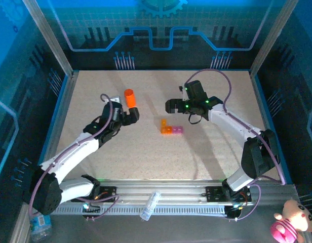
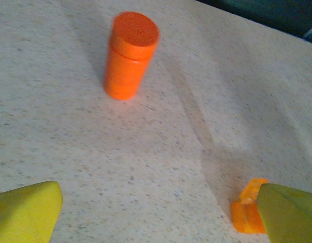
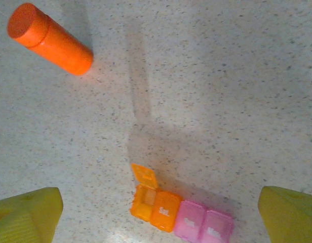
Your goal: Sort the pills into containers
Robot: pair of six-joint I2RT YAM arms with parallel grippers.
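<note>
My right gripper moves across the table to the upright orange bottle next and comes down over that orange cap (image 1: 128, 93) (image 3: 27, 22) to close.
The containers (image 1: 171, 129) are a short strip of two orange and two pink cells (image 3: 181, 215) lying mid-table; the end orange cell's lid (image 3: 145, 177) stands open. No pills show in any view. My right gripper (image 1: 170, 106) hovers open just behind the strip, its yellow fingertips (image 3: 29, 215) wide apart with nothing between them (image 3: 161, 208). My left gripper (image 1: 134, 113) is open too (image 2: 158, 217), well above bare table to the left of the strip, whose orange end (image 2: 247, 212) shows beside its right finger.
An orange capped bottle (image 1: 128, 97) stands upright behind the left gripper (image 2: 130, 55) (image 3: 49, 45). A clear tube (image 1: 150, 205) lies on the front rail. A pink plush toy (image 1: 293, 223) sits outside the frame at the bottom right. Blue walls enclose the table.
</note>
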